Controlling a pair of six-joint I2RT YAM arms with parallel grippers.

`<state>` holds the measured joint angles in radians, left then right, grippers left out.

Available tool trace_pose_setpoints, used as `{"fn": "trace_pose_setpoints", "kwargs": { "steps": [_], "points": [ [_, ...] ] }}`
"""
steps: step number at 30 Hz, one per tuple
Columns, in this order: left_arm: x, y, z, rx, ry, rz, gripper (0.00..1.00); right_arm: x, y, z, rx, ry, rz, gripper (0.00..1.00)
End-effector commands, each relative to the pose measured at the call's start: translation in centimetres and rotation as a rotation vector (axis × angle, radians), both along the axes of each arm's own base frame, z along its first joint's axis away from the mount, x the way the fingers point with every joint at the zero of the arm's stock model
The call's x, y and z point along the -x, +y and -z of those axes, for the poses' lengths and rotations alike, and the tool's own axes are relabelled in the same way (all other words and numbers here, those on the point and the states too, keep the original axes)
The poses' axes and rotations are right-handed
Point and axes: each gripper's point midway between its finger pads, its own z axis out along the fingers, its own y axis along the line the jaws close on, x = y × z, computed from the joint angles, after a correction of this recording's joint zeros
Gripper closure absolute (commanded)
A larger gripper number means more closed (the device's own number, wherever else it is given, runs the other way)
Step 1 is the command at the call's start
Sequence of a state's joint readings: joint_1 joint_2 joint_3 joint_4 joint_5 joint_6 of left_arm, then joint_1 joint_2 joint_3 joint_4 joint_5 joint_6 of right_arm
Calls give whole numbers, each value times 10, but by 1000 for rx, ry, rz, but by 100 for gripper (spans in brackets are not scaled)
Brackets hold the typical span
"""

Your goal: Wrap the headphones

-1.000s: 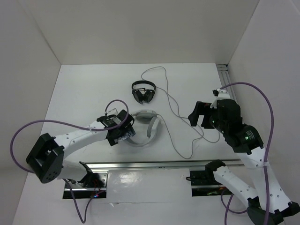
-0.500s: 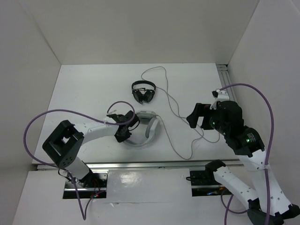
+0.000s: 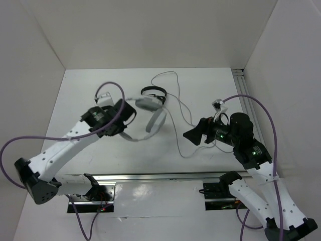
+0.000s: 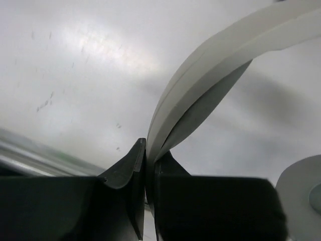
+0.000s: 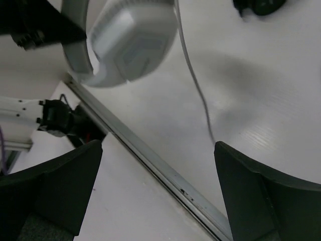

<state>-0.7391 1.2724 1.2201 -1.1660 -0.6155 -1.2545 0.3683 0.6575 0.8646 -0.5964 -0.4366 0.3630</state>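
Note:
I will move my open right gripper to the left in the top view onto the thin grey cable next, because that cable hangs free from the lifted cup of the headphones.
The light grey headphones [image 3: 149,103] hang lifted above the table, one padded cup up near the back. My left gripper [image 3: 125,128] is shut on their wide headband [image 4: 200,75], which stands pinched edge-on between the black fingers [image 4: 128,170] in the left wrist view. A second cup [image 4: 306,188] shows at the lower right there. The thin grey cable [image 3: 178,95] trails from the back of the table down past my right gripper [image 3: 193,134], which is open and empty. In the right wrist view a grey cup [image 5: 133,42] and the cable [image 5: 193,85] lie ahead of the wide-apart fingers [image 5: 271,196].
Small black headphones [image 3: 153,91] lie behind the lifted grey ones, partly hidden. A metal rail [image 3: 165,175] runs along the table's near edge, also seen as the rail [image 5: 150,160] under the right gripper. White walls enclose the table on three sides.
The left gripper closed on the headband and lifted the headphones up and toward the back. The right gripper swung left and tilted toward them, still open.

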Motion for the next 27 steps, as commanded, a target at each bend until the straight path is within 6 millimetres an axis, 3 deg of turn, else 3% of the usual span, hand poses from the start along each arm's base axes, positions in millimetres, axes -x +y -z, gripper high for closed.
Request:
{"fn": "trace_pose_setpoints", "kwargs": {
  "steps": [1, 2, 6, 8, 9, 12, 18, 21, 23, 24, 25, 27],
  "points": [
    [-14, 37, -96, -75, -203, 25, 100, 11, 34, -42, -221, -116, -185, 0],
    [-18, 38, -129, -37, -271, 29, 100, 9, 34, -47, -232, -152, -188, 0],
    [-26, 43, -184, -18, -362, 73, 100, -36, 29, -55, -243, -328, -56, 0],
    [-28, 47, -198, -17, -381, 94, 100, -53, 39, -40, -218, -330, -82, 0],
    [-29, 45, -210, 10, -405, 103, 100, -59, 44, -44, -224, -363, -95, 0],
    [-29, 46, -229, 44, -445, 130, 100, -84, 54, -13, -185, -314, -86, 0],
    [-28, 43, -232, 82, -448, 162, 100, -60, 112, 5, -230, -352, -339, 0],
    [-28, 47, -241, 88, -466, 166, 100, -46, 129, 7, -210, -365, -425, 1],
    [-27, 49, -244, 82, -473, 177, 100, -55, 128, 9, -185, -363, -314, 4],
    [-27, 49, -247, 85, -481, 176, 100, -63, 119, -2, -192, -393, -214, 4],
    [-27, 50, -247, 91, -479, 174, 100, -84, 100, 6, -171, -370, -35, 4],
    [-27, 48, -246, 92, -474, 188, 100, -78, 90, -7, -207, -412, 6, 3]
  ]
}}
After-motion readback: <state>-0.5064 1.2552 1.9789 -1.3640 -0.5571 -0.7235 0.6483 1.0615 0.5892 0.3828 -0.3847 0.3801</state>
